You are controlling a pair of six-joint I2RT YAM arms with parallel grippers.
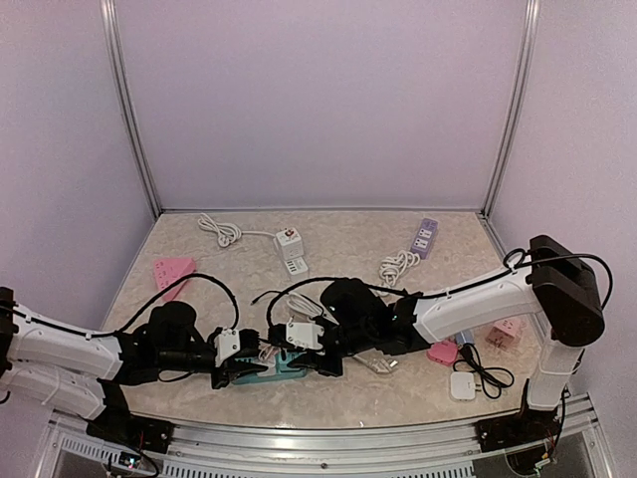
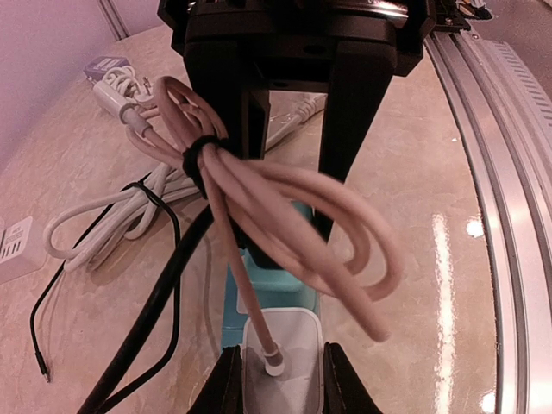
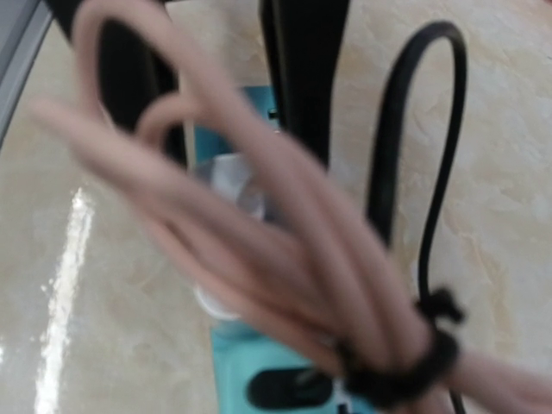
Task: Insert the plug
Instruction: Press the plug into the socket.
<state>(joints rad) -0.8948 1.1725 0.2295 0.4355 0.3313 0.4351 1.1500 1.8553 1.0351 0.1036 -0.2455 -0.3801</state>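
Note:
My right gripper moves outward with the teal power strip [image 1: 282, 368] to the bare tabletop [image 1: 266, 267] beside the white power strip next and releases it, because that spot lies empty.
My left gripper [image 2: 280, 381] is shut on a white plug [image 2: 289, 345]; its black fingers [image 2: 226, 388] press both sides. The plug sits over the near end of a teal power strip [image 2: 276, 285], and its prongs are hidden. A bundle of pinkish cable [image 2: 285, 198], tied with a black band, runs from the plug and droops across the strip. My right gripper [image 2: 291, 233] straddles the far part of the strip, shut on it. From above, the left gripper [image 1: 249, 370] and right gripper [image 1: 317, 363] meet at the strip [image 1: 282, 368]. In the right wrist view the blurred cable [image 3: 259, 233] hides part of the plug and strip.
A white power strip [image 1: 291, 249] with its cord, a purple strip [image 1: 425, 237] and a coiled white cable [image 1: 398, 267] lie at the back. A pink block [image 1: 173, 269] is far left. A pink charger [image 1: 442, 352] and white adapter [image 1: 463, 385] sit right.

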